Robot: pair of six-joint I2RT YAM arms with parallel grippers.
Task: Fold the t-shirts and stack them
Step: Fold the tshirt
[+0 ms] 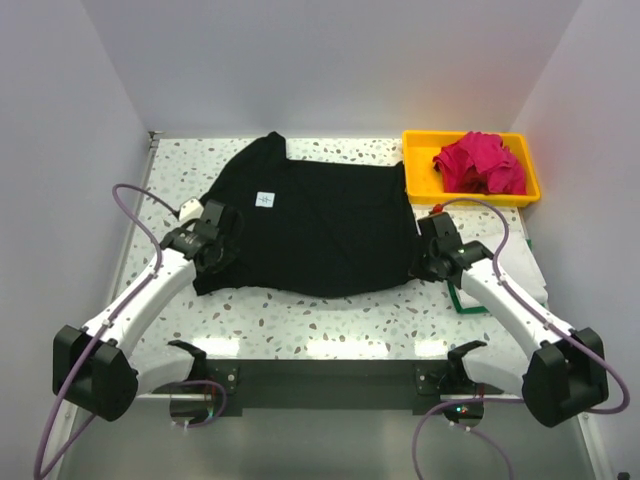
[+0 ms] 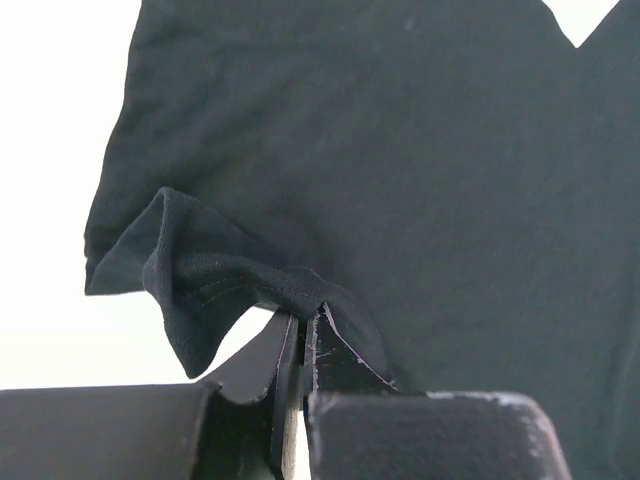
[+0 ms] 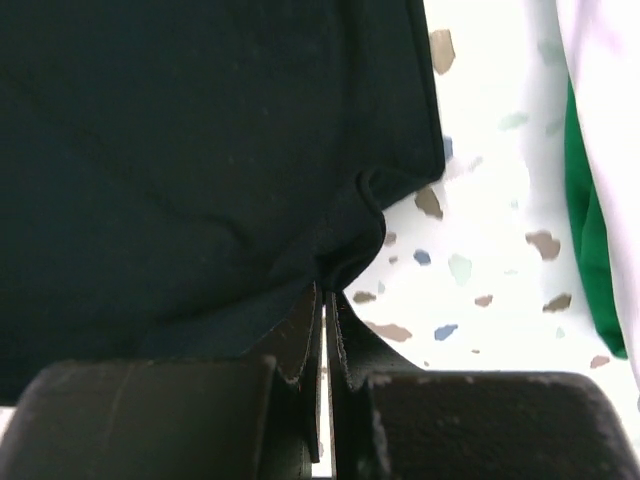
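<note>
My left gripper holds the t-shirt's bunched fold and next will carry it outward, releasing it upon the t-shirt beside the white label (image 1: 265, 199), as that lies outward of its fingers.
The large black t-shirt (image 1: 310, 225) lies spread on the speckled table, its small white label (image 1: 265, 199) near the left. My left gripper (image 1: 212, 243) is shut on the shirt's near left edge; the left wrist view shows the jaws (image 2: 303, 322) pinching a raised fold of black cloth (image 2: 200, 275). My right gripper (image 1: 428, 258) is shut on the near right corner, the cloth (image 3: 345, 255) bunched at the jaws (image 3: 326, 295). A magenta shirt (image 1: 482, 163) lies crumpled in the yellow tray. White (image 1: 530, 262) and green (image 1: 466, 300) shirts lie under my right arm.
The yellow plastic tray (image 1: 420, 160) stands at the back right. White walls close in the table on the left, back and right. Purple cables loop beside both arms. Speckled table (image 1: 330, 320) shows in front of the black shirt.
</note>
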